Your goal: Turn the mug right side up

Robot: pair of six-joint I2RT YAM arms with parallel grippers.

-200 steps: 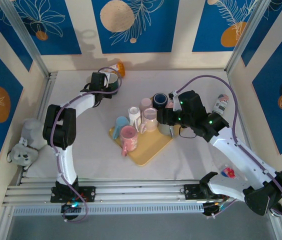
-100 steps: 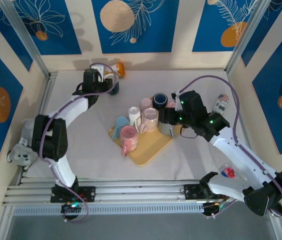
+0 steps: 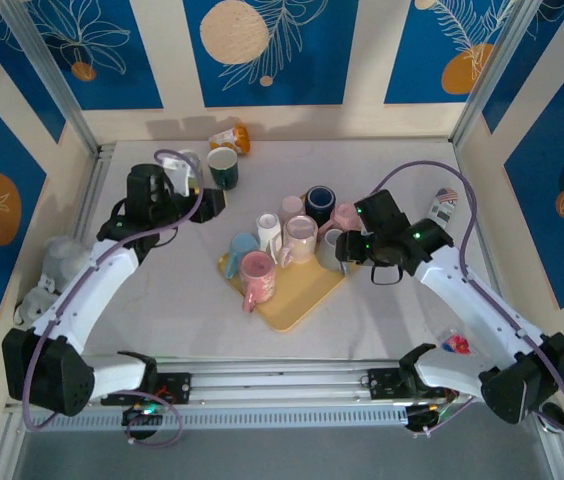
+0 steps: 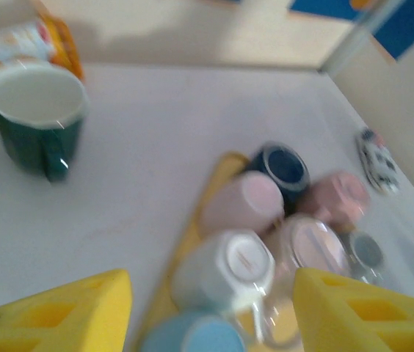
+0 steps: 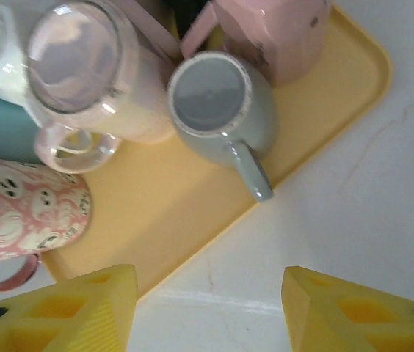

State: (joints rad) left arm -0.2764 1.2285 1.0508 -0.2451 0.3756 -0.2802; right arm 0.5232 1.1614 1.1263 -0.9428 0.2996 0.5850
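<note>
I will lower my right gripper over the grey mug's handle [image 3: 343,266] [image 5: 252,171] next, with an open finger on either side. The handle sticks out free past the tray's edge.
A dark green mug [image 3: 223,166] [image 4: 38,117] stands right side up at the back of the table. My left gripper [image 3: 209,203] [image 4: 211,293] hangs open, apart from it and nearer the yellow tray [image 3: 297,300]. On the tray several mugs stand bottom up: a white one [image 4: 225,275], a pale pink one [image 4: 244,202], a clear glass one [image 5: 82,70] and a grey one [image 5: 218,103] [image 3: 332,245]. A pink ghost-print mug [image 3: 258,278] stands bottom up. My right gripper [image 3: 346,256] [image 5: 208,286] is open over the tray's near right edge, just short of the grey mug's handle.
An orange-capped bottle [image 3: 232,135] lies against the back wall behind the green mug. A small flag-print bottle [image 3: 442,208] lies at the right, a grey plush toy [image 3: 50,290] at the left edge. A dark blue mug [image 3: 320,202] stands bottom up at the back end of the tray.
My left gripper has let go of the green mug, now upright, and drawn back toward the near left. My right gripper has slid slightly nearer, off the grey mug.
</note>
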